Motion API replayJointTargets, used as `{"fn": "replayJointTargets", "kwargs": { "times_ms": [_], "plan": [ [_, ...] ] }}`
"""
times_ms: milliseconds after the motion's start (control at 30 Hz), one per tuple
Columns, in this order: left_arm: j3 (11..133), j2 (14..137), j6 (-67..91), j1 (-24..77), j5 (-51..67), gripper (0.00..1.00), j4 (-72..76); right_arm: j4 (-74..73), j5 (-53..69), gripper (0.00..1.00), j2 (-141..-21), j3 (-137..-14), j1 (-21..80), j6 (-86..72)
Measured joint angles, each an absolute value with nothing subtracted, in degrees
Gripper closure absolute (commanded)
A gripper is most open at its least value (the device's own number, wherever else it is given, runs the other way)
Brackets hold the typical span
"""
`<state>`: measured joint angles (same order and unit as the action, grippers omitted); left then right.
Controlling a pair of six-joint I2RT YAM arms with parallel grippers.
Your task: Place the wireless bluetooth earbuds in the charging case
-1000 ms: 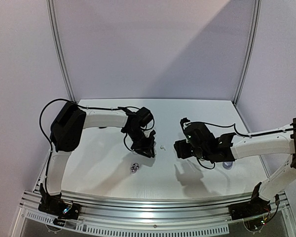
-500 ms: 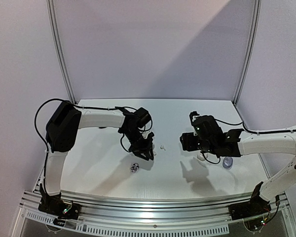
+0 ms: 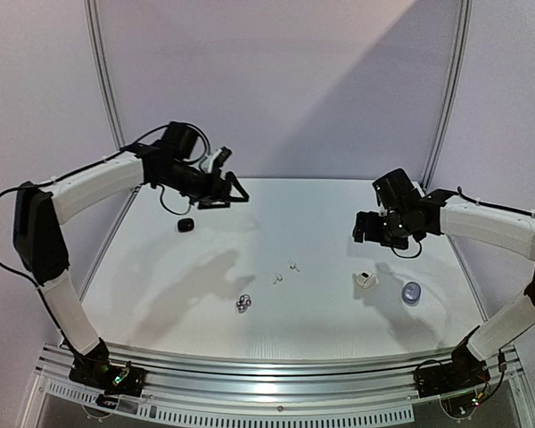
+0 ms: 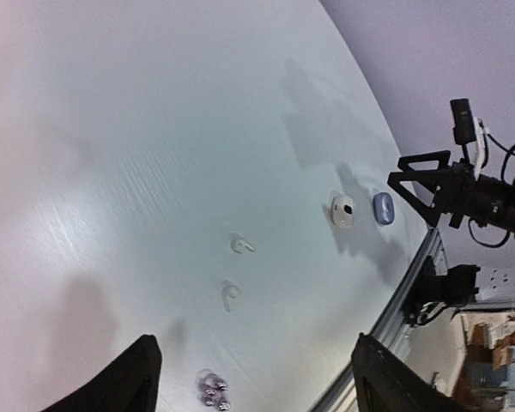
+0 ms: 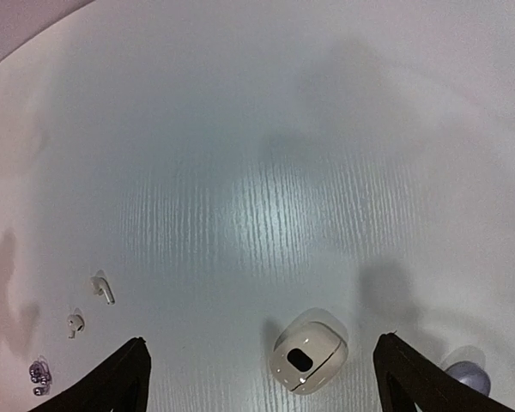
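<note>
The robot's right gripper will next go down onto the white charging case (image 3: 365, 279) (image 5: 307, 350) and turn so that its open fingers are on either side of it, because the case's seam slants between them.
Two white earbuds (image 3: 275, 277) (image 3: 293, 266) lie apart at mid-table, also in the left wrist view (image 4: 240, 245) (image 4: 230, 295). A silvery-grey pair (image 3: 243, 304) (image 5: 39, 372) sits nearer the front. The white charging case (image 3: 365, 279) (image 5: 307, 350) lies on the table and shows a dark oval patch. My left gripper (image 3: 227, 194) (image 4: 253, 360) is raised at the back left, open and empty. Just behind the white case hangs my right gripper (image 3: 367, 227) (image 5: 259, 343), also open and empty.
A small black case (image 3: 185, 225) rests at the back left, below the left arm. A bluish case (image 3: 412, 292) (image 4: 383, 208) lies to the right of the white one. The table's metal front rail (image 3: 276, 379) runs along the near edge.
My left arm has swung up and back to the left, away from the earbuds, and its jaws have opened. The right arm drew back to the right, uncovering the white case, and opened wider.
</note>
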<state>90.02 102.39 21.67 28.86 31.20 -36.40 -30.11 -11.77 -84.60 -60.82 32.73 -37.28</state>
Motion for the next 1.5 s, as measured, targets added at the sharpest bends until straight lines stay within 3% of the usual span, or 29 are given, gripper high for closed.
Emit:
{"fn": "replayJointTargets", "kwargs": {
  "times_ms": [167, 367, 667, 867, 1133, 1500],
  "plan": [
    [84.0, 94.4, 18.1, 20.4, 31.5, 0.01, -32.1, -34.6, -10.2, 0.1, -89.4, -61.5, 32.6, -44.0],
    [74.5, 89.8, 16.0, 19.9, 32.5, 0.01, -30.9, -38.0, -10.3, 0.14, -99.7, -64.9, 32.7, -54.3],
    [64.1, 77.5, 12.3, 19.5, 31.5, 0.01, -22.3, -39.4, -14.4, 0.2, -101.0, -64.0, 35.7, -66.4],
    [60.1, 75.5, 13.6, 19.5, 30.1, 0.01, -15.0, -38.2, -14.5, 0.36, -101.7, -62.5, 37.0, -70.6],
    [59.7, 75.4, 15.0, 19.5, 28.9, 0.01, -12.9, -36.8, -14.5, 0.45, -101.7, -59.4, 37.1, -72.7],
    [59.5, 75.4, 16.3, 19.5, 28.9, 0.01, -11.4, -35.4, -14.2, 0.37, -101.7, -59.2, 37.2, -70.3]
  ]
}}
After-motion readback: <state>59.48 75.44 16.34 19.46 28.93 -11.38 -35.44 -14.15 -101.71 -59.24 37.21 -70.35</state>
